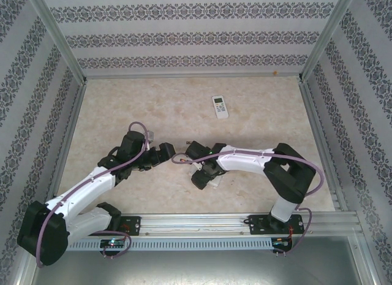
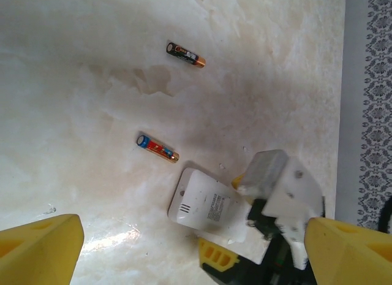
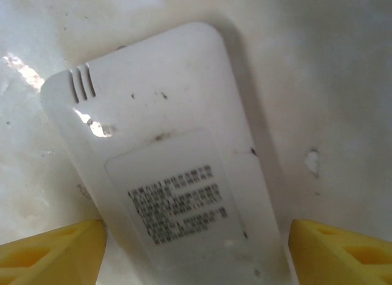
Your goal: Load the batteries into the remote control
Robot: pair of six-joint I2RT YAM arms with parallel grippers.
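My left gripper moves toward the remote's slotted end (image 1: 192, 171) (image 2: 187, 199) next and closes, since that uncovered end pokes out of my right gripper, across from my left gripper.
The white remote control (image 3: 165, 144) lies back side up on the table, its printed label facing me. My right gripper (image 3: 196, 254) is open and straddles it, one yellow finger (image 3: 55, 251) at each long edge, a thin gap on the right. From above, this gripper (image 1: 205, 174) covers most of the remote (image 1: 215, 182). Two batteries lie loose on the table in the left wrist view, one dark with an orange end (image 2: 185, 54), one blue, red and coppery (image 2: 158, 148), just beyond the remote (image 2: 202, 202). My left gripper (image 2: 193, 251) hangs open above, holding nothing.
A second white remote (image 1: 220, 106) lies face up farther back on the marble-patterned table (image 1: 122, 113). Patterned walls and metal frame posts (image 1: 58, 40) close in the sides. Both arms meet near the table's middle front.
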